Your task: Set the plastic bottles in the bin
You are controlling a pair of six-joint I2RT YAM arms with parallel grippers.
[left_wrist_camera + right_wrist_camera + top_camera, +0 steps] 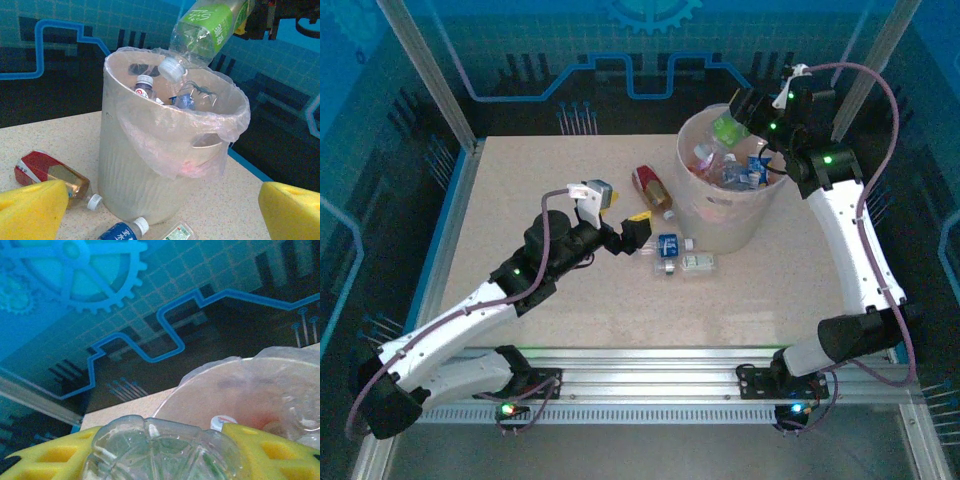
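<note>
The bin's opening (728, 160) (255, 400) is below my right gripper. I will next move that gripper past the bin's rim toward the bin's middle and down to let go of the green-labelled bottle.
The bin (720, 215) stands at the back right with several bottles (745, 170) inside. My right gripper (748, 110) hangs over its rim, shut on a green-labelled bottle (728, 128). That green-labelled bottle (202, 30) points cap down into the bin (145, 170). Its clear base (150, 440) sits between the yellow fingers (265, 452) of the right gripper (160, 462). My left gripper (625, 232) is open, high over the table, left of the bin. Near it lie a red-labelled bottle (652, 187), a blue-labelled bottle (668, 246) and a clear crushed bottle (698, 264).
In the left wrist view the red-labelled bottle (50, 175), blue-labelled bottle (120, 231) and crushed bottle (181, 232) lie against the bin's base, between my yellow fingers (30, 212). Blue panel walls and metal posts (430, 75) ring the table (520, 180).
</note>
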